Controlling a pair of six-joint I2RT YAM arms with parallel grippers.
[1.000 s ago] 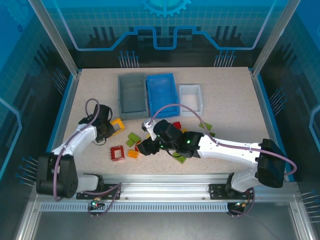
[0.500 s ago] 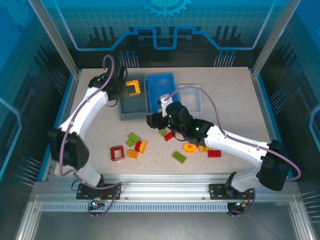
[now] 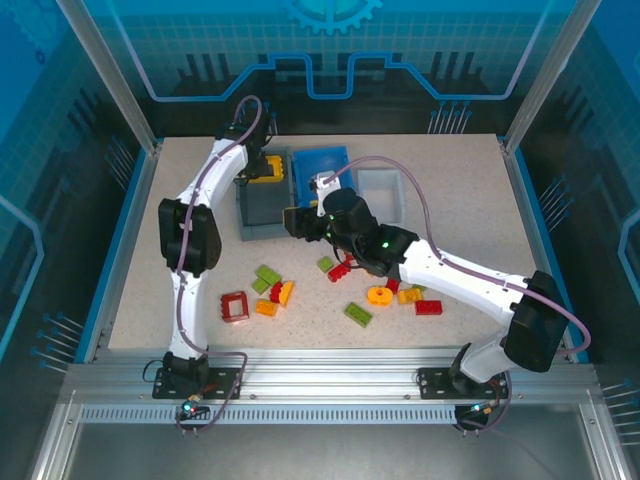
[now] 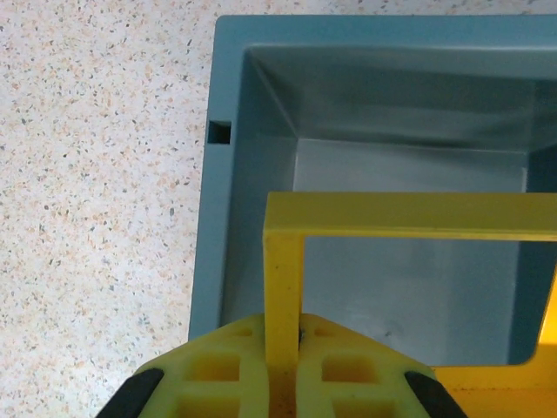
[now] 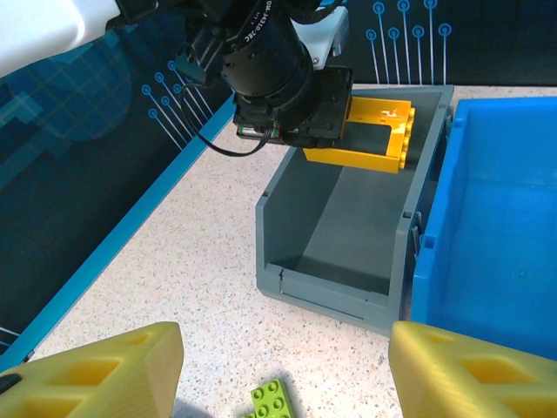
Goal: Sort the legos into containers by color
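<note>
The left gripper moves down between the grey bin's sides toward its bare bottom and releases the yellow frame next, since that bottom lies below with room for it.
My left gripper [image 3: 262,166] is shut on one side of a yellow square frame piece [image 4: 409,218], holding it above the far end of the grey bin [image 4: 209,218]. The right wrist view shows this frame [image 5: 374,131] hanging over the grey bin [image 5: 331,287]. My right gripper [image 3: 297,222] hovers in front of the grey bin, open wide, with nothing between its fingers [image 5: 96,370]. A green brick [image 5: 274,401] lies on the table below it. Loose bricks lie mid-table: a red frame [image 3: 235,306], green bricks [image 3: 267,273], and a yellow round one [image 3: 380,296].
The blue bin [image 3: 320,165] stands right of the grey bin [image 3: 262,210], with the white tray [image 3: 385,190] further right. The right arm crosses over the bricks from the right. A blue rail [image 5: 130,218] runs along the table's left edge.
The left arm lifted the yellow frame off the table and swung it back over the grey bin. The right gripper left the brick pile and moved up toward the bins.
</note>
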